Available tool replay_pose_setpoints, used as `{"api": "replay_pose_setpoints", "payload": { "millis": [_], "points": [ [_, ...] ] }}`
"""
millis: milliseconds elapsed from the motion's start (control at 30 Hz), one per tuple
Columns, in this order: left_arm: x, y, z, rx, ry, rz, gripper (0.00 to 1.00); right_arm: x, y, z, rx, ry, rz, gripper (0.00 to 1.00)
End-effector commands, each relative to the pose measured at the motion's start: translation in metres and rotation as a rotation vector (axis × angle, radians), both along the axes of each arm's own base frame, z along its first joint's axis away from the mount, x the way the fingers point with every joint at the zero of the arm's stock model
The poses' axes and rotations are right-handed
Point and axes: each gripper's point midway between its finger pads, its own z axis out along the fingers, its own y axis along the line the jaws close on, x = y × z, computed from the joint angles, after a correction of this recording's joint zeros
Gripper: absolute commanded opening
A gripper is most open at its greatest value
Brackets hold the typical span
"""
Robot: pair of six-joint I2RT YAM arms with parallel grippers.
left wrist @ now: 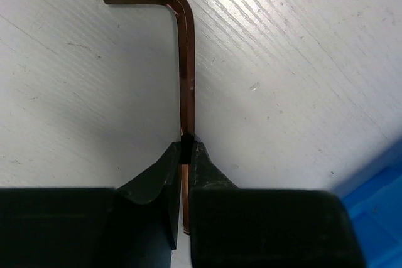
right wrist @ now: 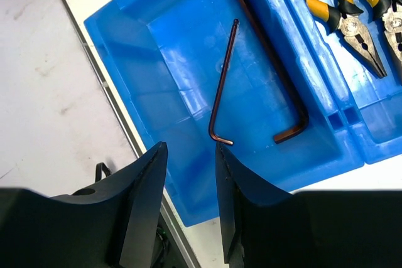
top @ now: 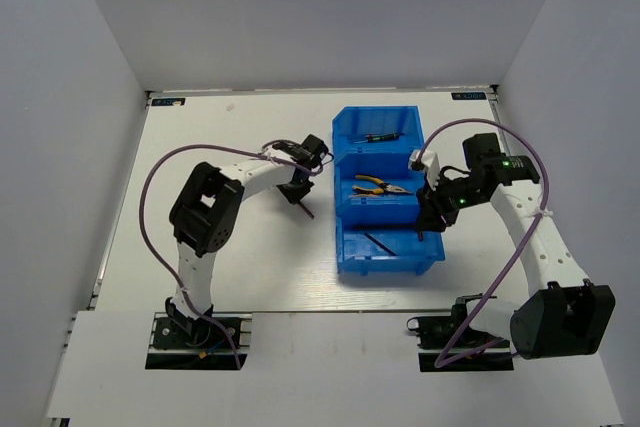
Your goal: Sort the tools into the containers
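Note:
I should raise and swing my left gripper over the near compartment, which lies to its right in the top view, to release the hex key's stem where hex keys lie.
My left gripper (left wrist: 186, 145) is shut on the long shank of a dark L-shaped hex key (left wrist: 183, 61), held over the white table just left of the blue bins (top: 340, 202); it shows in the top view (top: 302, 199). My right gripper (right wrist: 190, 150) is open and empty above the near compartment (right wrist: 169, 61), which holds a thin hex key (right wrist: 221, 86) and a thicker hex key (right wrist: 276, 80). Two yellow-and-black pliers (right wrist: 355, 20) lie in the middle compartment (top: 380, 187). A screwdriver lies in the far compartment.
The white table (top: 230, 257) carries the blue bins near its middle right. The table's near edge with a metal rail (right wrist: 107, 86) shows beside the near compartment. Grey walls enclose the table on three sides.

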Motion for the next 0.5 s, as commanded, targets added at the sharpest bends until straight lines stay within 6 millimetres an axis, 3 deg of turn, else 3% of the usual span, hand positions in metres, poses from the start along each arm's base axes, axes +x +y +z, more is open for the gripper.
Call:
{"api": "replay_pose_setpoints", "payload": {
  "millis": [0, 133, 167, 200, 233, 267, 300, 333, 367, 400, 467],
  "points": [
    [-0.029, 0.021, -0.028, 0.065, 0.113, -0.068, 0.0, -0.001, 0.005, 0.017, 0.052, -0.014, -0.003, 0.42],
    [-0.008, -0.005, 0.019, 0.053, -0.022, -0.31, 0.0, -0.002, 0.004, 0.018, 0.05, -0.016, -0.001, 0.53],
    [-0.002, -0.011, 0.048, 0.038, -0.09, -0.419, 0.0, -0.002, 0.003, 0.018, 0.047, -0.018, 0.0, 0.53],
    [-0.01, -0.021, 0.053, 0.003, -0.114, -0.527, 0.0, -0.001, 0.003, 0.017, 0.045, -0.019, 0.0, 0.53],
    [0.002, -0.035, 0.074, -0.038, -0.225, -0.599, 0.0, 0.001, 0.003, 0.017, 0.046, -0.022, -0.003, 0.49],
    [0.0, -0.04, 0.109, -0.035, -0.326, -0.725, 0.0, 0.003, 0.003, 0.017, 0.046, -0.026, -0.003, 0.45],
    [-0.01, -0.045, 0.111, -0.066, -0.35, -0.826, 0.0, 0.005, 0.002, 0.016, 0.047, -0.022, -0.007, 0.38],
    [-0.011, -0.046, 0.125, -0.065, -0.407, -0.876, 0.0, 0.007, 0.002, 0.019, 0.049, -0.021, -0.023, 0.16],
    [-0.008, -0.054, 0.146, -0.09, -0.508, -0.925, 0.0, 0.012, 0.003, 0.02, 0.052, -0.026, -0.035, 0.03],
    [-0.022, -0.058, 0.145, -0.102, -0.538, -1.047, 0.0, 0.015, 0.001, 0.02, 0.046, -0.024, -0.052, 0.0],
    [-0.034, -0.069, 0.199, -0.148, -0.753, -1.145, 0.0, 0.026, -0.003, 0.017, 0.022, -0.03, -0.103, 0.0]
  ]
}}
